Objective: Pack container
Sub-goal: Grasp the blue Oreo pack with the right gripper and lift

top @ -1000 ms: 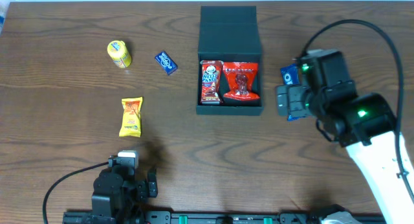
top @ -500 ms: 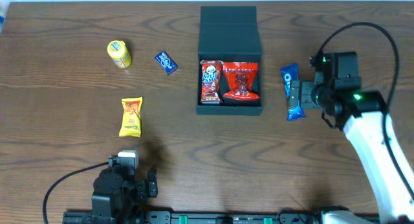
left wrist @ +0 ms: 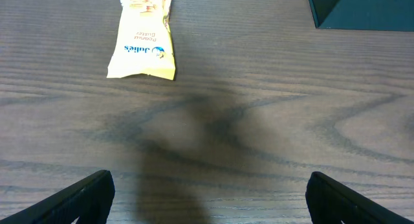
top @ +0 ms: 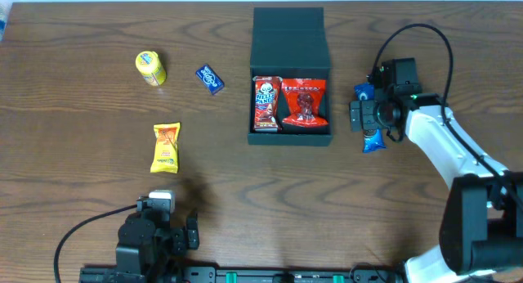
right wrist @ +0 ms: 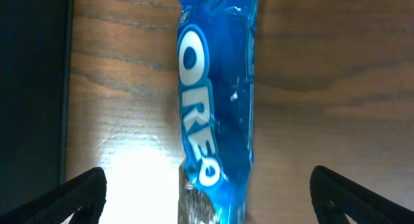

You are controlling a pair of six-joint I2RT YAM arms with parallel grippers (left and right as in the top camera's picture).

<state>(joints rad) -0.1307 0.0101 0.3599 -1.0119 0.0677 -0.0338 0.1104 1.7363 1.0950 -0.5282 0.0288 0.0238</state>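
To close across the narrow width of the blue Oreo packet (top: 373, 141), my right gripper will lower onto the packet's middle first.
The dark teal container (top: 290, 139) stands open at the table's back middle, its flap lid (top: 290, 38) lying behind it. Two red snack packets (top: 303, 102) lie inside. A blue Oreo packet (top: 373, 141) lies on the table just right of the container. My right gripper (top: 365, 117) hangs over it, open. In the right wrist view the Oreo packet (right wrist: 213, 101) runs lengthwise between the spread fingers (right wrist: 71, 198), untouched, and the container wall (right wrist: 32, 88) is at the left. My left gripper (top: 155, 234) is open and empty at the front edge.
A yellow Julie's packet (top: 165, 147) lies front left, also in the left wrist view (left wrist: 143, 36). A yellow round snack (top: 150, 68) and a small blue packet (top: 211, 78) lie back left. The container's corner (left wrist: 362, 10) shows in the left wrist view.
My right gripper, which was at the Oreo packet's right side half a second ago, has moved left and down over it. The packet and the left arm have not moved.
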